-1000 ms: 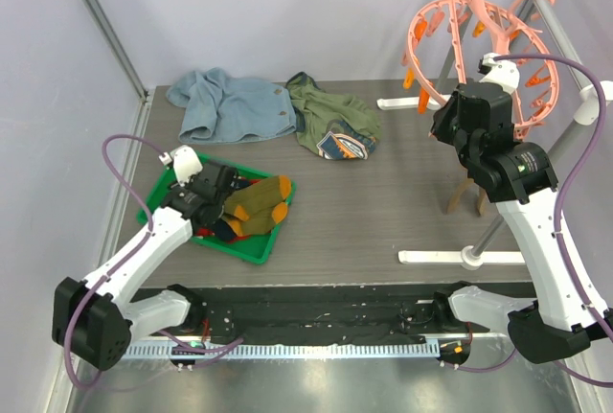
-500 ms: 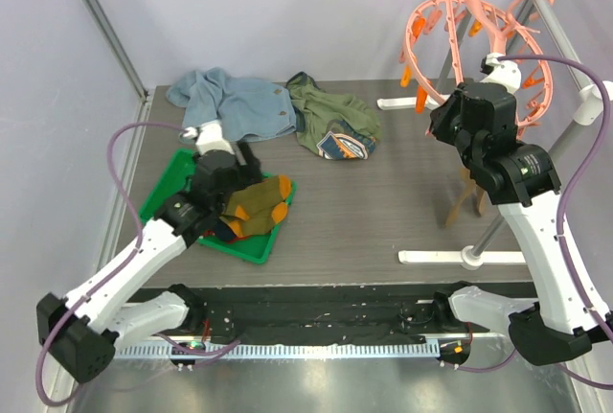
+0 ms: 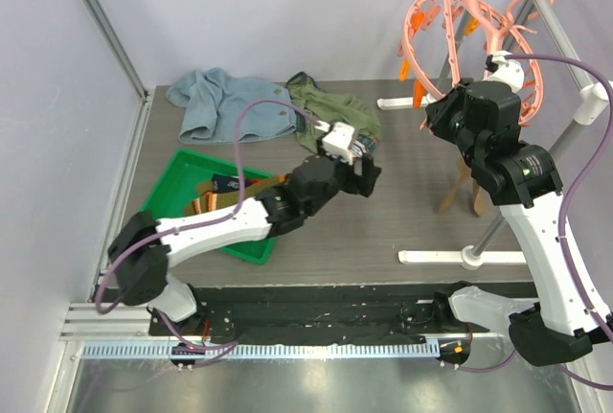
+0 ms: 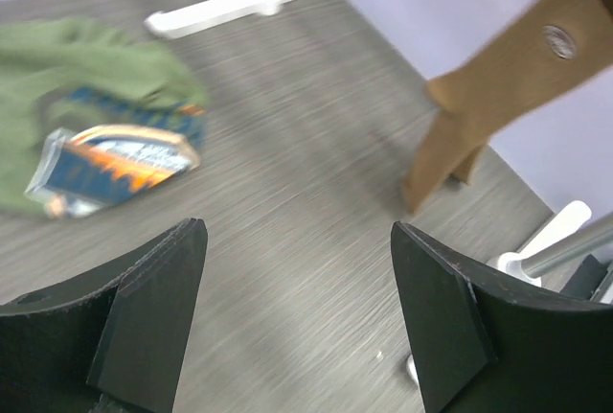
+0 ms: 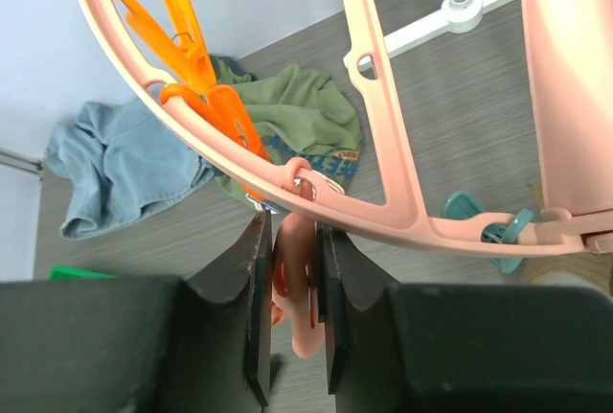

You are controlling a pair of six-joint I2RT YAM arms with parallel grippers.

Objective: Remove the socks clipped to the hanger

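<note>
The robot needs to move its left gripper toward the right in the top view next, over to the lower end of the brown sock, because that sock still dangles below the hanger (image 3: pixel 479 11).
The salmon-pink hanger (image 3: pixel 479 11) hangs tilted from the rack at the back right; its ring fills the right wrist view (image 5: pixel 383 145). My right gripper (image 3: pixel 428 124) is shut on one pink clip (image 5: pixel 299 279) under the ring. Two brown socks (image 3: pixel 462 186) dangle below the hanger beside my right arm and show in the left wrist view (image 4: pixel 498 68). My left gripper (image 3: pixel 369 175) is open and empty above the bare table (image 4: pixel 297 231), left of those socks. A navy sock (image 3: pixel 227 183) and brown ones lie in the green tray (image 3: pixel 177 169), partly hidden by my left arm.
A light-blue garment (image 3: pixel 225 106) and an olive-green one (image 3: pixel 335 116) lie at the back of the table. The rack's white feet (image 3: pixel 460 257) and grey poles (image 3: pixel 546 1) stand on the right. Orange clips (image 5: pixel 196 39) and a teal clip (image 5: pixel 479 221) hang from the ring.
My left arm has swung from the green tray rightward to the table's middle, open, with the socks left in the tray. The hanger has tilted a little more in my right gripper's hold.
</note>
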